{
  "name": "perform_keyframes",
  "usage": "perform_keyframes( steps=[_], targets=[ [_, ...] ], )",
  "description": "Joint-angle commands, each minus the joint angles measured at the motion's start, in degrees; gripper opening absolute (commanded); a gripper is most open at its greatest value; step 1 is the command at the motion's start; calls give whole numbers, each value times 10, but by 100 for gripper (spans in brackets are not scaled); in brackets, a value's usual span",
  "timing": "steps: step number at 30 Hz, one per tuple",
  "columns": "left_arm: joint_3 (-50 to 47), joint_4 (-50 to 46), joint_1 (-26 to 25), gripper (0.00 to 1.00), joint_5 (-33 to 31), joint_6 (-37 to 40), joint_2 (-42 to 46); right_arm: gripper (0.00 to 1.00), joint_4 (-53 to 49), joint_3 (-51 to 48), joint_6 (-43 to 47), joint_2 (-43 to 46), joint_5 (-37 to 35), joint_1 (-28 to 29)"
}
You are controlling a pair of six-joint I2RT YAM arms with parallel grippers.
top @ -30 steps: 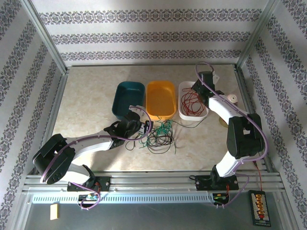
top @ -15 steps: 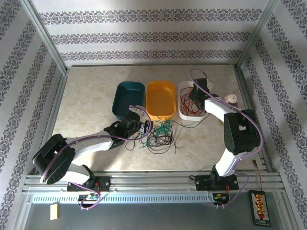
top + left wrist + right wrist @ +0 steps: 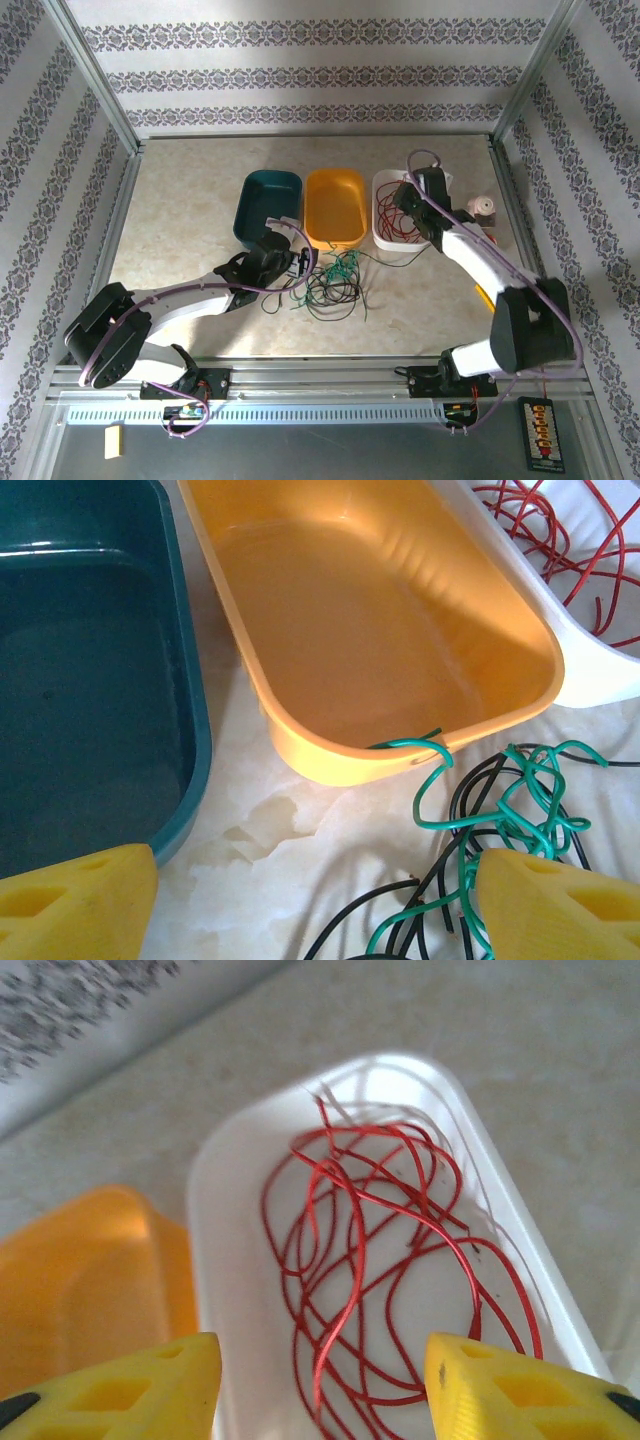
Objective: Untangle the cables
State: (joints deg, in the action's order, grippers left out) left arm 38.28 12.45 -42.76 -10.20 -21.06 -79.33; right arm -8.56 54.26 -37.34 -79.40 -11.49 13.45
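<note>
I will next move my right gripper back from the white tray (image 3: pixel 382 182) and down to close on the upper green loops, because they lie on top of the black cables.
A tangle of green and black cables (image 3: pixel 335 282) lies on the table in front of the orange tray (image 3: pixel 335 207). My left gripper (image 3: pixel 300 267) stands open at its left edge. In the left wrist view the left gripper (image 3: pixel 315 920) has bare table between its fingers; green cable (image 3: pixel 480 815) and black cable (image 3: pixel 375 902) lie by the right finger, and a green loop (image 3: pixel 412 744) hooks the orange tray's rim (image 3: pixel 330 765). Red cables (image 3: pixel 398 215) lie in the white tray (image 3: pixel 382 182). My right gripper (image 3: pixel 322 1390) hangs open above the red cables (image 3: pixel 370 1250), holding nothing.
A teal tray (image 3: pixel 268 205) stands left of the orange one, and its rim (image 3: pixel 195 730) is close to my left finger. A small white reel sits right of the white tray. Metal frame posts and patterned walls enclose the table.
My right gripper has opened and let go of a red cable over the white tray, and the right arm has shifted its elbow. The left arm and the green-black tangle have stayed put.
</note>
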Motion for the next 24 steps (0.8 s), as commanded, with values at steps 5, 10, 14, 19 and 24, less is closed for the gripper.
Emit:
perform_keyframes(
  steps=[5, 10, 14, 19, 24],
  targets=[
    [8, -14, -4, 84, 2, -4, 21, 55, -35, -85, 28, 136, -41, 69],
    [7, -18, 13, 84, 49, -20, 9, 53, -44, -94, 93, 113, 134, 156],
    [10, -24, 33, 83, 69, -39, 8, 53, -72, -77, 137, 48, 211, 227],
    [21, -69, 40, 81, 31, -40, 2, 52, -104, -32, 163, -24, 212, 261],
    [27, -88, 39, 80, 54, -18, -3, 50, -129, -11, 165, -60, 206, 262]
  ],
)
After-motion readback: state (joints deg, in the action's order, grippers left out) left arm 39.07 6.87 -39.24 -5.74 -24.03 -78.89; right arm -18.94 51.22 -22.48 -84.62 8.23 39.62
